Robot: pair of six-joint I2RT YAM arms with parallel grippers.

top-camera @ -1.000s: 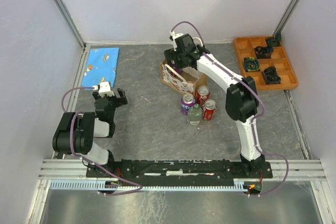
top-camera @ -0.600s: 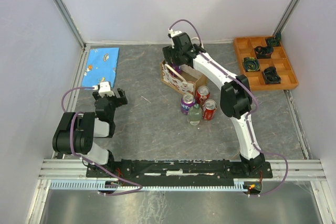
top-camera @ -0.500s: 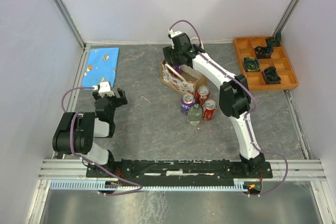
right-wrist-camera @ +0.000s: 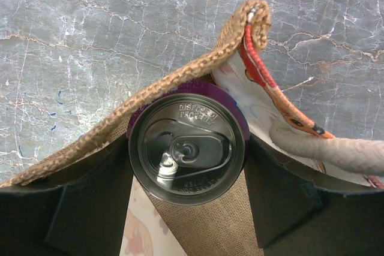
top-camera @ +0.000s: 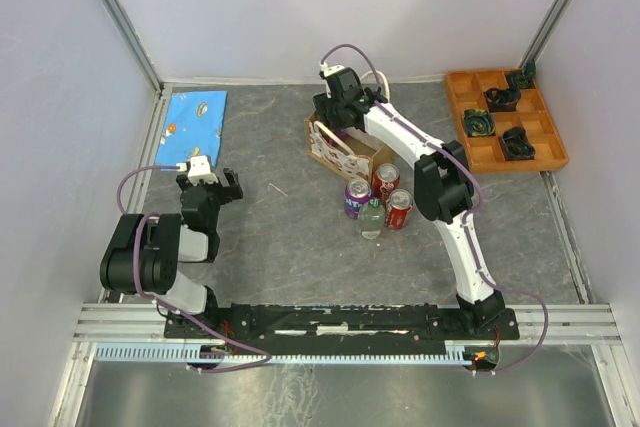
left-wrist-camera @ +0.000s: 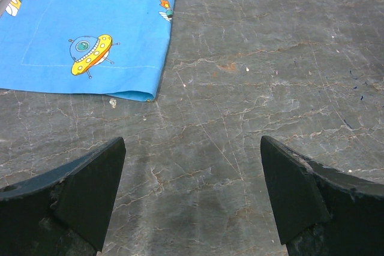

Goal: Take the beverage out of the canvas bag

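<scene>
My right gripper needs to go up past the bag's rim, then back and down to let go of its can on the tabletop beside the other purple can, where there is clear space.
The canvas bag stands at mid-table, tan with a whitish printed side and cream handles. My right gripper reaches down into its far end. In the right wrist view its jaws are closed against both sides of a purple beverage can, silver top up, just inside the bag's woven rim. A cream handle lies to the right. My left gripper is open and empty low over the table at the left, also seen in the left wrist view.
A purple can, two red cans and a clear bottle stand just in front of the bag. A blue printed cloth lies at the back left. An orange compartment tray sits at the back right.
The right arm has swung a little to the left over the bag, its elbow moving left. The left arm has not moved.
</scene>
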